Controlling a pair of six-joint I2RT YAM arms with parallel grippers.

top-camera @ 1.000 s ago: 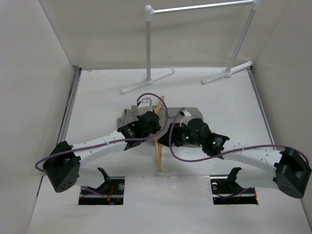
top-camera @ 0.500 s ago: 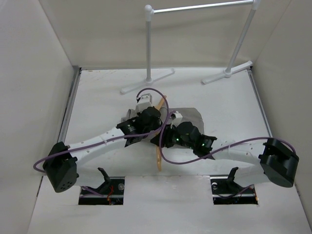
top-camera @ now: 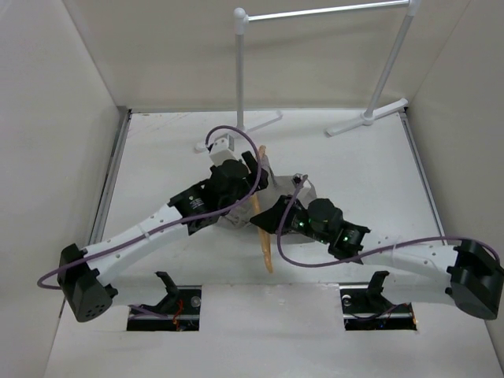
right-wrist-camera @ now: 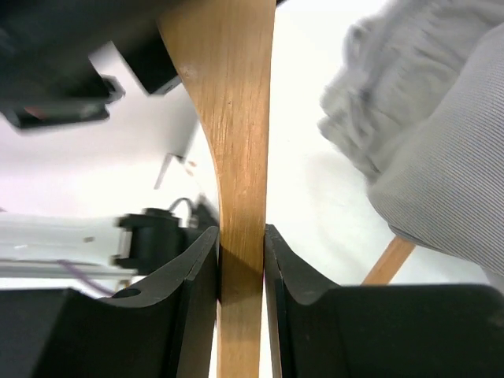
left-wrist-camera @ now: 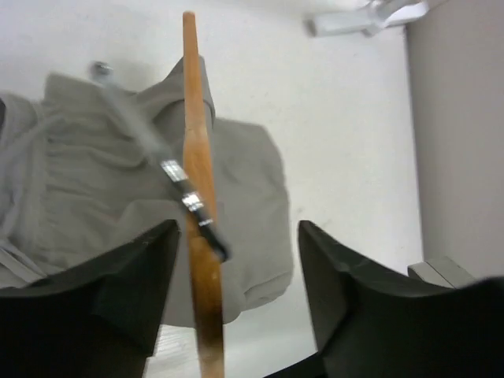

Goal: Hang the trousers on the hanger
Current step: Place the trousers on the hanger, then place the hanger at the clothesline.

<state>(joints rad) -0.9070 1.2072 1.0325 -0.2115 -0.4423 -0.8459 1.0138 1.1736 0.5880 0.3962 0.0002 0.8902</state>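
I will next carry the hanger [top-camera: 267, 244] up and outward with my right gripper, put its metal hook over the rail's top bar [top-camera: 362, 7] and let go, because that bar is empty.
The tan wooden hanger [top-camera: 267, 244] stands on edge in the middle of the table, over the grey trousers [top-camera: 281, 187], which lie bunched beneath both arms. My right gripper [right-wrist-camera: 241, 256] is shut on the hanger's wooden arm [right-wrist-camera: 236, 118], both pads flat against the wood. My left gripper [left-wrist-camera: 236, 268] is open around the hanger's upper part [left-wrist-camera: 197, 157]; the wood runs close to the left finger [left-wrist-camera: 142, 276] with a wide gap to the right one. The metal hook [left-wrist-camera: 134, 118] slants across the trousers [left-wrist-camera: 79, 189]. In the top view my left gripper [top-camera: 253, 167] is behind my right gripper [top-camera: 270, 220].
A white-and-silver clothes rail [top-camera: 240, 71] stands at the back of the table, its feet [top-camera: 236, 130] just beyond the left gripper. Enclosure walls rise on the left [top-camera: 47, 157] and right [top-camera: 472, 118]. The hanger's lower crossbar [right-wrist-camera: 390, 260] shows under the cloth.
My left gripper has opened and let go of the hanger, moving up. My right gripper has closed on the hanger's wood. The hanger has shifted slightly right.
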